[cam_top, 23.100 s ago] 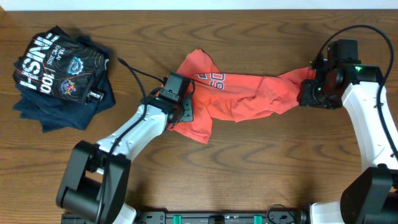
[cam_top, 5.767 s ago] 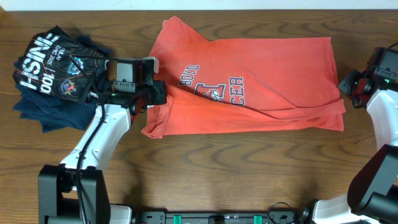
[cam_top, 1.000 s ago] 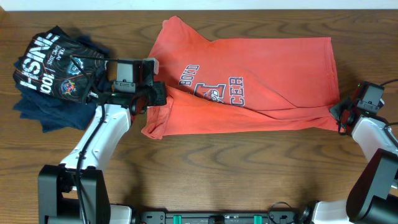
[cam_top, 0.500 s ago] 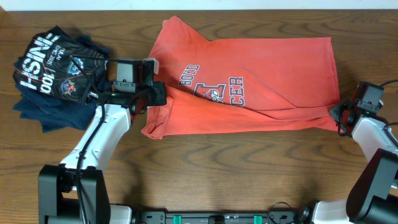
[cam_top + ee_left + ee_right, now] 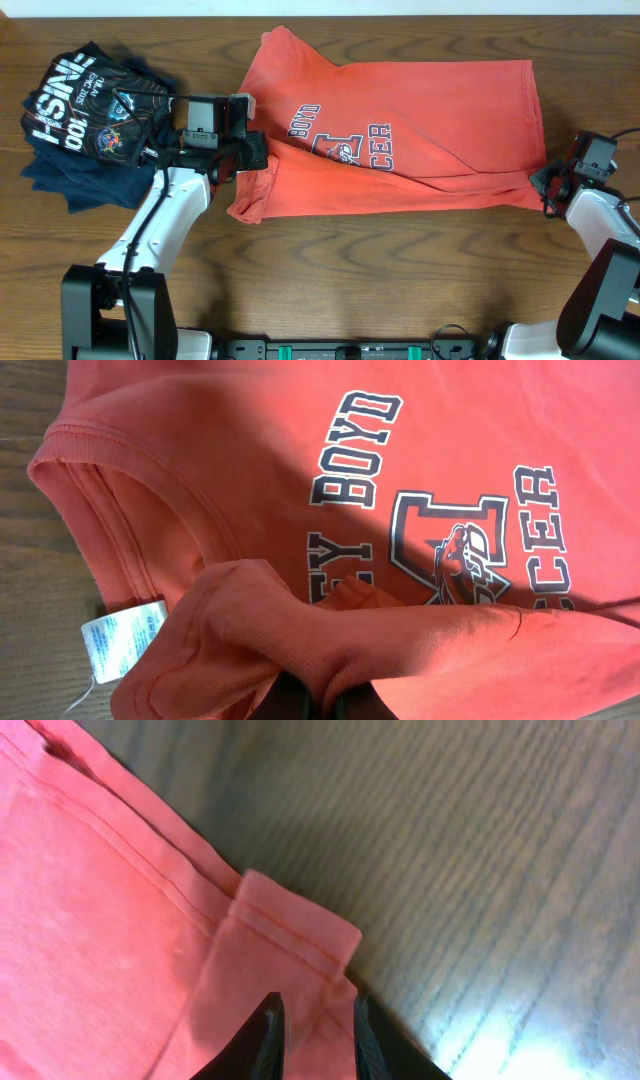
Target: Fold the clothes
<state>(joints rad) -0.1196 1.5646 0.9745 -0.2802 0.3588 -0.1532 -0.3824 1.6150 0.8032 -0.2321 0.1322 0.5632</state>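
The shirt's near side is partly folded, and the collar's far rim (image 5: 190, 493) lies outward of the raised fold. My left gripper needs to move outward and release the fold beside that rim.
The coral red-orange T-shirt (image 5: 430, 100) lies spread flat across the middle of the table, chest print (image 5: 340, 140) facing up. My left gripper (image 5: 258, 155) is at the shirt's left edge near the collar. In the left wrist view it (image 5: 325, 705) is shut on a raised fold of the shirt (image 5: 250, 480), beside the white neck tag (image 5: 125, 640). My right gripper (image 5: 545, 185) is at the shirt's lower right corner. In the right wrist view it (image 5: 312, 1035) is open narrowly over the hem corner (image 5: 290, 935).
A pile of dark navy garments (image 5: 90, 120) with white lettering lies at the far left, just behind the left arm. Bare wooden table (image 5: 400, 270) runs in front of the shirt and shows to its right in the right wrist view (image 5: 480, 870).
Over the last second nothing visibly moved. Since 5.8 s ago my right gripper has come down from beside the shirt to its lower right corner.
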